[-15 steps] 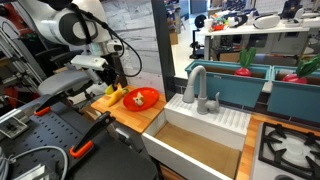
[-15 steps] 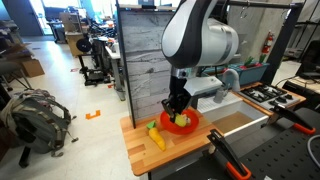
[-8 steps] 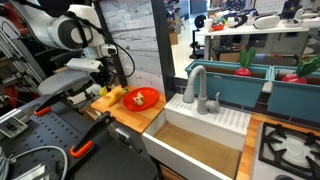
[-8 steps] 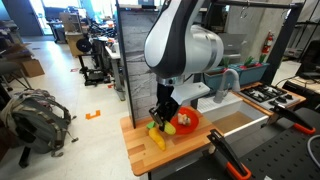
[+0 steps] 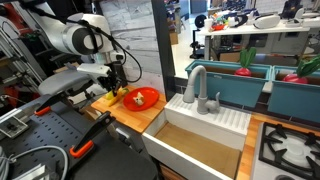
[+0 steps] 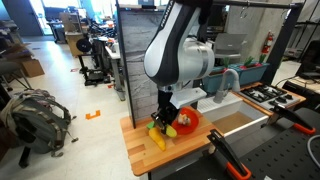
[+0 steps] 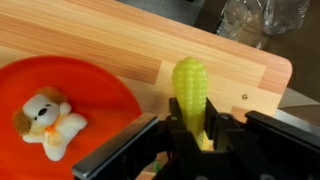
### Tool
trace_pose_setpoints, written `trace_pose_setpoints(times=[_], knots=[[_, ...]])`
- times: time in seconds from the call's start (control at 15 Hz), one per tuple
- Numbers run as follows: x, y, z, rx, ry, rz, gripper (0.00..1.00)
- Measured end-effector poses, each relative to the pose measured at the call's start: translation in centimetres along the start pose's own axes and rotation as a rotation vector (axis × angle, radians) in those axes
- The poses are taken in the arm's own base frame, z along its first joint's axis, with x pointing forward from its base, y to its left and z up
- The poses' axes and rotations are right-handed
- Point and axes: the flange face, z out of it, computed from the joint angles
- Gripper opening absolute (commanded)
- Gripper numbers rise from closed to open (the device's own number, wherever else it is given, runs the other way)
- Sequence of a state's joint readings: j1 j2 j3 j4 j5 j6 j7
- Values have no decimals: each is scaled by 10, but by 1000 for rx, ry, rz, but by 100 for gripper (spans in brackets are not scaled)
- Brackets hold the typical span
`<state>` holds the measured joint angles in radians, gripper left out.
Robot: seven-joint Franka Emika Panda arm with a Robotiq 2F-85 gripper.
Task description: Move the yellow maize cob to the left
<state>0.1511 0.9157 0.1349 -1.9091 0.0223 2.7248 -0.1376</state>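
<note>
My gripper lowers the cob toward the plate's rim next, onto the bare board between the red plate and the orange-yellow piece.
The yellow maize cob is clamped between my gripper's fingers and sticks out over the wooden board, just beside the round red plate. In both exterior views the gripper is low over the board, next to the plate, with the cob at its tips. I cannot tell whether the cob touches the board.
A small plush toy lies on the plate. A flat orange-yellow piece lies on the board near the gripper. A sink with a faucet adjoins the board. The board's edge is close.
The gripper has come lower with the cob in it, over the bare board beside the plate.
</note>
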Motion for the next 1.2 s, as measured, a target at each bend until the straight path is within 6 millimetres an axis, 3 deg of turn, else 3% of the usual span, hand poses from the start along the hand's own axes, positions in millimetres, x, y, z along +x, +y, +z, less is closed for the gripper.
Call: trace_pose_setpoints(times=[0.67,1.07,1.13,1.2], knots=[[16,26,26,-13,-34,45,6],[23,19,33,-24,-42,31,6],[24,18,34,-26,-43,26,45],[24,17,35,-28,-43,22,52]])
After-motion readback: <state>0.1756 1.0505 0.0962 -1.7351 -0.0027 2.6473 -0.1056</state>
